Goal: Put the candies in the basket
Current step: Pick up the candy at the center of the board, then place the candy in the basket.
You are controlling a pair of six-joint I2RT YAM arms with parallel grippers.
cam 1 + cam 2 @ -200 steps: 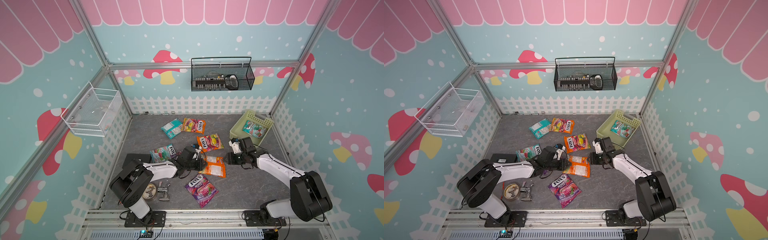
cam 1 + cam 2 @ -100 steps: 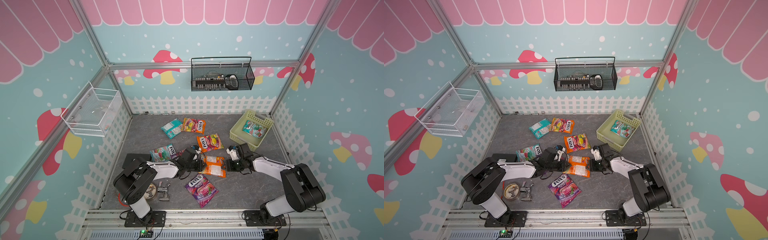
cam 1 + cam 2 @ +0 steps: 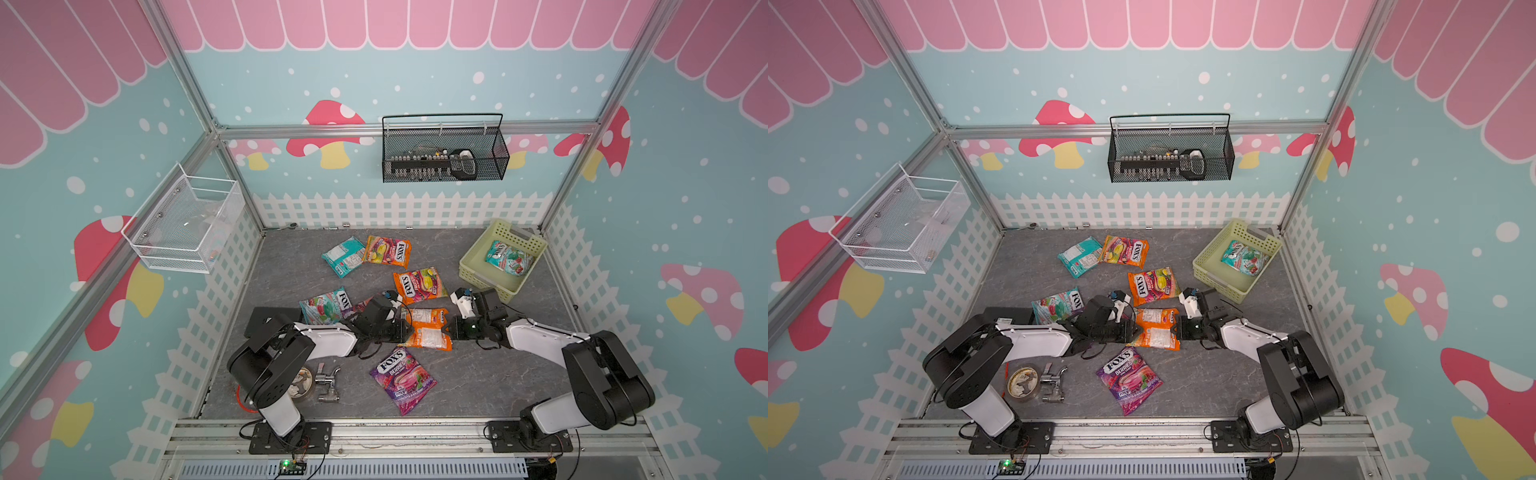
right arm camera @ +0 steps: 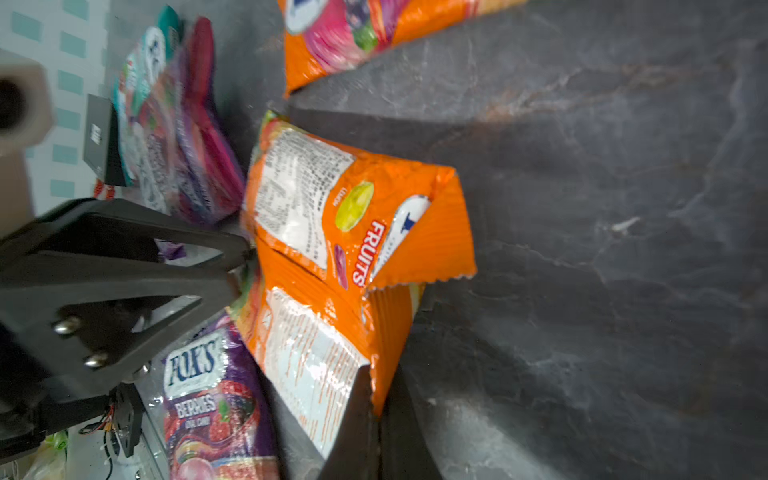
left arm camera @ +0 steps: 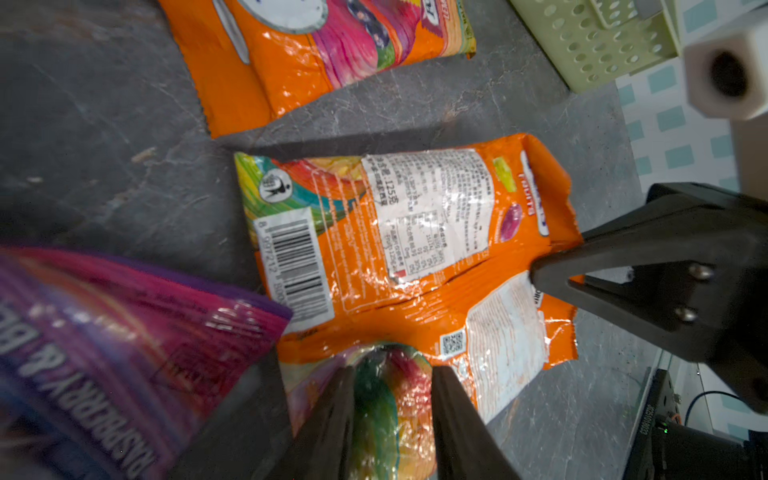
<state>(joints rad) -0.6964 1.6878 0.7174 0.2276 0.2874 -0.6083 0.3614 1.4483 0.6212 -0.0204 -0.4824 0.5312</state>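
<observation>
I will raise my right gripper with the orange bag, swing outward and lower into the basket's near half to release, because the teal bag leaves it bare.
An orange candy bag (image 3: 428,328) (image 3: 1156,328) is held back side up between both arms. My left gripper (image 3: 405,328) (image 5: 392,370) is shut on its bulging left end. My right gripper (image 3: 451,328) (image 4: 376,386) is shut on the crimped right edge of the same bag (image 4: 332,232). The pale yellow-green basket (image 3: 473,266) (image 3: 1208,257) stands at the back right and holds one teal candy bag (image 3: 509,257). Loose candies lie around: a purple bag (image 3: 403,374) in front, an orange bag (image 3: 419,284) behind, an orange (image 3: 386,251) and a teal bag (image 3: 343,257) further back, and a teal bag (image 3: 326,305) to the left.
A tape roll (image 3: 301,384) and a metal fitting (image 3: 326,382) lie front left, beside the left arm's base. A black box (image 3: 266,320) sits by the left fence. A black wire basket (image 3: 444,156) and a white wire basket (image 3: 183,224) hang on the walls.
My right gripper shut on the orange bag's right edge. The left gripper stayed at the bag's left end.
</observation>
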